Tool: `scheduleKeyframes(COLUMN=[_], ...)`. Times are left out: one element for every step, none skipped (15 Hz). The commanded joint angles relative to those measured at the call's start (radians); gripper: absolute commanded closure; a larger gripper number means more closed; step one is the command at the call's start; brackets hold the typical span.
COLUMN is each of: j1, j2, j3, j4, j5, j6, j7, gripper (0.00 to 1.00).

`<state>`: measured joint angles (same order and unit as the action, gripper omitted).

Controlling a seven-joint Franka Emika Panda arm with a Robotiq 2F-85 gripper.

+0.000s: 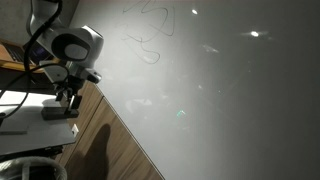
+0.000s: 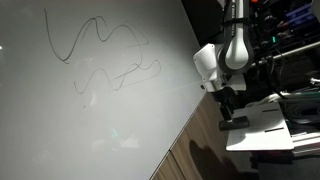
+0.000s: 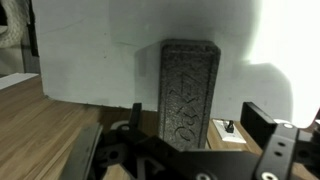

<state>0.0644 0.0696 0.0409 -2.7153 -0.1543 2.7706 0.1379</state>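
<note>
My gripper is spread open and will next move toward the top in the wrist view. It will then close its fingers across the width of the grey block's middle [image 2: 234, 124] [image 3: 187, 92], which lies that way.
In the wrist view a grey foam-like block [image 3: 188, 90] with embossed lettering stands lengthwise between my gripper's [image 3: 196, 118] two fingers. The fingers are spread: the left one is close to the block, and a gap shows between the block and the right one. The block rests partly on a white surface [image 3: 90, 60] and partly over its edge, towards the wooden wall panel. In both exterior views the gripper [image 1: 68, 98] [image 2: 228, 106] hangs low over the white surface [image 1: 40, 127] [image 2: 262, 128] beside the whiteboard.
A large whiteboard [image 1: 220, 90] [image 2: 90, 100] with scribbled marker lines [image 2: 100, 50] fills most of both exterior views. A wooden wall panel [image 1: 110, 150] runs along its edge. A small white plate with a dark knob [image 3: 226, 130] lies right of the block.
</note>
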Motion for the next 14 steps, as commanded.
scheduleKeyframes(j1=[0.000,0.000,0.003,0.005,0.008,0.010,0.012,0.012,0.012,0.013,0.014,0.013,0.013,0.013], j2=[-0.027,-0.024,-0.018,-0.016,-0.016,-0.013,-0.008,-0.010,-0.010,-0.009,-0.007,-0.006,-0.005,-0.004], j3=[-0.004,-0.003,-0.002,-0.001,0.000,0.002,0.003,0.004,0.005,0.005,0.005,0.006,0.006,0.005], j4=[-0.034,-0.036,-0.037,-0.038,-0.038,-0.034,-0.028,-0.028,-0.028,-0.028,-0.028,-0.028,-0.028,-0.028], j5=[0.003,0.003,0.001,-0.002,-0.008,-0.010,-0.012,-0.013,-0.011,-0.013,-0.012,-0.010,-0.010,-0.010], j6=[0.014,0.015,0.015,0.015,0.014,0.010,0.007,0.007,0.007,0.008,0.008,0.009,0.009,0.010], j7=[0.009,0.009,0.011,0.016,0.022,0.026,0.027,0.028,0.028,0.028,0.027,0.025,0.024,0.024], gripper=[0.00,0.00,0.00,0.00,0.00,0.00,0.00,0.00,0.00,0.00,0.00,0.02,0.03,0.02])
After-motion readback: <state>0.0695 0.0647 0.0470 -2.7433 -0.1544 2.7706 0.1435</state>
